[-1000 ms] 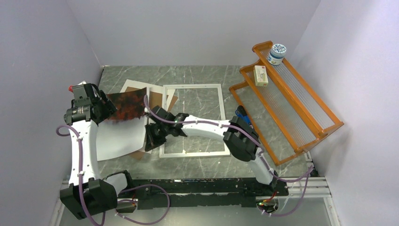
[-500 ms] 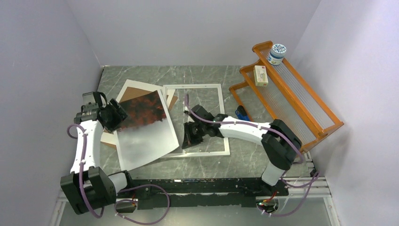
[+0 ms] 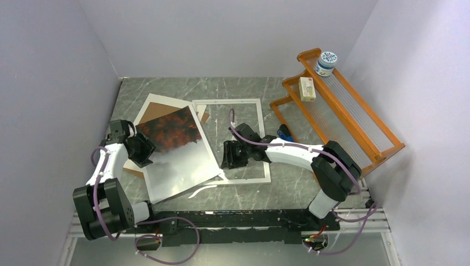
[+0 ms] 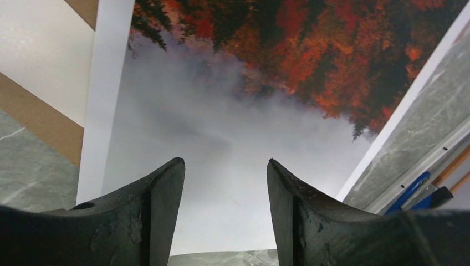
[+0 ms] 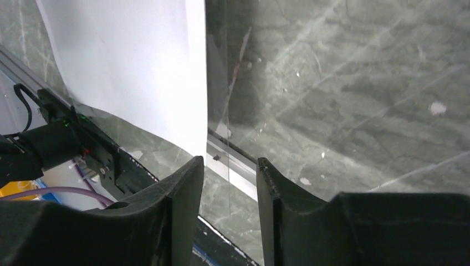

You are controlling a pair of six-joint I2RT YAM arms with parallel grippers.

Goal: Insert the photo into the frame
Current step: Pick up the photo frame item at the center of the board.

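The photo's near corner is beside my open fingers, so my right gripper needs to move outward and toward the photo next, onto the photo's edge overlapping the frame [image 5: 206, 120].
The photo [image 3: 176, 151] lies face up on the table, red foliage toward the back, and its right edge overlaps the left side of the frame [image 3: 262, 138]. My left gripper [image 3: 145, 153] sits at the photo's left edge. In the left wrist view it [image 4: 224, 163] is open over the grey part of the photo [image 4: 233, 111] and grips nothing. My right gripper [image 3: 228, 156] hovers over the frame beside the photo's right edge. In the right wrist view it [image 5: 230, 160] is open, with the photo [image 5: 133, 61] to the left and the frame's rim [image 5: 235, 166] showing between the fingers.
A brown backing board [image 3: 161, 107] and a white sheet lie under the photo's far end. The orange rack [image 3: 343, 119] stands at the right, holding a jar [image 3: 326, 62] and a small box [image 3: 307, 88]. A blue object [image 3: 284, 134] lies beside the frame.
The photo has gone from held up and curled to lying flat, face up, across the frame's left side. My right gripper opened and drew right. The left arm dropped nearer.
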